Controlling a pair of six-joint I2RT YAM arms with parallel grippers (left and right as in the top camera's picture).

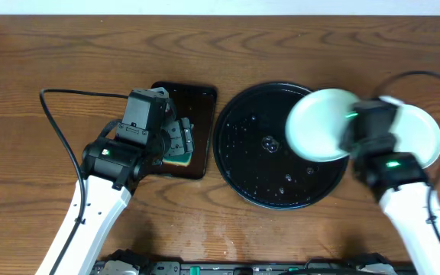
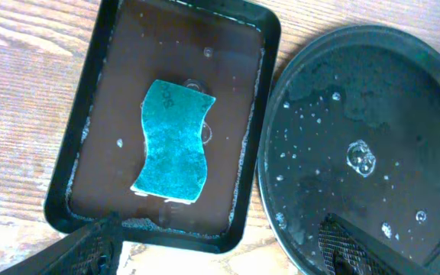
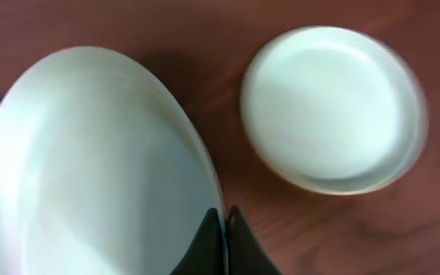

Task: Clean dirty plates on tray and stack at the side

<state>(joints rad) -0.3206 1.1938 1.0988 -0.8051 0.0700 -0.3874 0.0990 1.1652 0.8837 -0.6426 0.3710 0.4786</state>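
Note:
I next need to carry the pale plate in my right gripper to the right in the overhead view and down onto another pale plate beside the tray.
My right gripper (image 1: 354, 126) is shut on the rim of a pale mint-white plate (image 1: 319, 124) and holds it above the right side of the round black tray (image 1: 239, 160). In the right wrist view the fingers (image 3: 221, 229) pinch this plate (image 3: 90, 168) at its edge. Another pale plate (image 1: 426, 137) lies on the table to the right of the tray; it shows in the right wrist view (image 3: 331, 107) too. The tray is wet, with no plates lying on it (image 2: 357, 99). My left gripper (image 2: 220, 252) is open and empty above a green sponge (image 2: 174, 141).
The sponge lies in a small rectangular black tray (image 1: 205, 99) left of the round tray; it shows in the left wrist view (image 2: 105, 76). A black cable (image 1: 56, 122) loops at the left. The table is bare wood (image 1: 90, 46).

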